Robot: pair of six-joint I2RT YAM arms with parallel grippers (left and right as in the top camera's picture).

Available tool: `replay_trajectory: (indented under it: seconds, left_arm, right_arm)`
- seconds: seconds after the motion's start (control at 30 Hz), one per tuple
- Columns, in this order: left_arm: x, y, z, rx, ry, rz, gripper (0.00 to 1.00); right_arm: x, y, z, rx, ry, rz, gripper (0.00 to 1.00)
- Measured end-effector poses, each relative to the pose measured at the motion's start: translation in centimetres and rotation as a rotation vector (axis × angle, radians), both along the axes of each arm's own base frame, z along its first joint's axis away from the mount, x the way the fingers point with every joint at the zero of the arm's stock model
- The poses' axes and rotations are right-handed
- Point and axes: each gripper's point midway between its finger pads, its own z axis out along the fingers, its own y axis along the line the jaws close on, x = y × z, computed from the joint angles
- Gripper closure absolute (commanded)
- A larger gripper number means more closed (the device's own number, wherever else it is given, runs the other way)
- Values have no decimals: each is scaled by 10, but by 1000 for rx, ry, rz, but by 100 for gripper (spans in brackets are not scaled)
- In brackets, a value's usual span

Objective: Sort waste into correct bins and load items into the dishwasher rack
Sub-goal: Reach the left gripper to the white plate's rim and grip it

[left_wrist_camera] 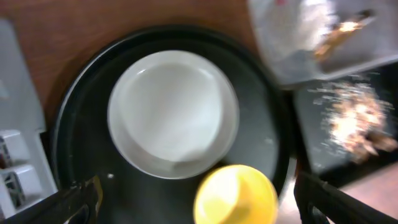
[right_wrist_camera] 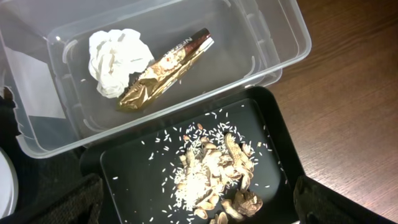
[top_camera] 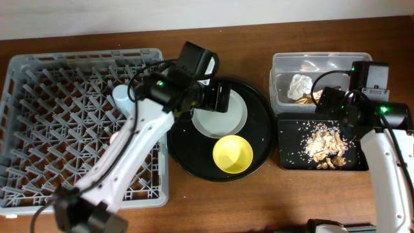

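Note:
Next, my left gripper eases down toward the grey rack [top_camera: 58,129], astride the rim. The plate's rack-side rim [top_camera: 195,124] lies below my open left gripper, nearer the rack.
The pale round plate [top_camera: 223,120] and the yellow bowl [top_camera: 233,154] sit on a round black tray. My left gripper [top_camera: 223,98] hovers open and empty above the plate [left_wrist_camera: 174,112], with the bowl [left_wrist_camera: 236,196] between its fingertips [left_wrist_camera: 199,208] in the left wrist view. The clear tub [top_camera: 323,63] holds the white napkin [right_wrist_camera: 115,62] and the gold wrapper [right_wrist_camera: 165,68]. The black rectangular tray [right_wrist_camera: 124,174] holds the food scraps [right_wrist_camera: 214,174]. My right gripper [right_wrist_camera: 199,208] is open and empty above them. The grey rack [top_camera: 58,129] holds the light-blue cup [top_camera: 121,97]. The chopsticks are out of view.
The round black tray [top_camera: 262,129] lies between the rack and the two bins. A pinkish thing [top_camera: 115,137] shows in the rack beside my left arm. Bare wooden table [top_camera: 388,45] runs behind and to the right of the bins.

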Motion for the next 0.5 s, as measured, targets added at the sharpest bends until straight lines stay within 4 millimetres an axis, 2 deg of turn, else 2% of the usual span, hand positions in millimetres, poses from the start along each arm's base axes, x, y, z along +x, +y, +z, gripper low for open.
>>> replay_trajectory:
  seconds: [0.07, 0.1, 0.17, 0.23, 0.4, 0.5]
  left_arm:
    - [7, 2, -19, 43, 24, 24, 1]
    - [12, 2, -35, 71, 44, 36, 1]
    - [18, 2, -63, 116, 87, 48, 39]
    - [21, 2, -93, 153, 137, 59, 46]
    - [22, 2, -141, 213, 220, 57, 46]
    - [21, 3, -162, 238, 253, 57, 46]
  right_arm:
    - [0, 0, 0, -1, 1, 3, 1]
    - [0, 0, 0, -3, 2, 5, 1]
    - [0, 0, 0, -3, 2, 6, 1]
    - [0, 0, 0, -5, 3, 8, 1]
    - [0, 0, 0, -5, 3, 8, 1]
    - [0, 0, 0, -5, 4, 8, 1]
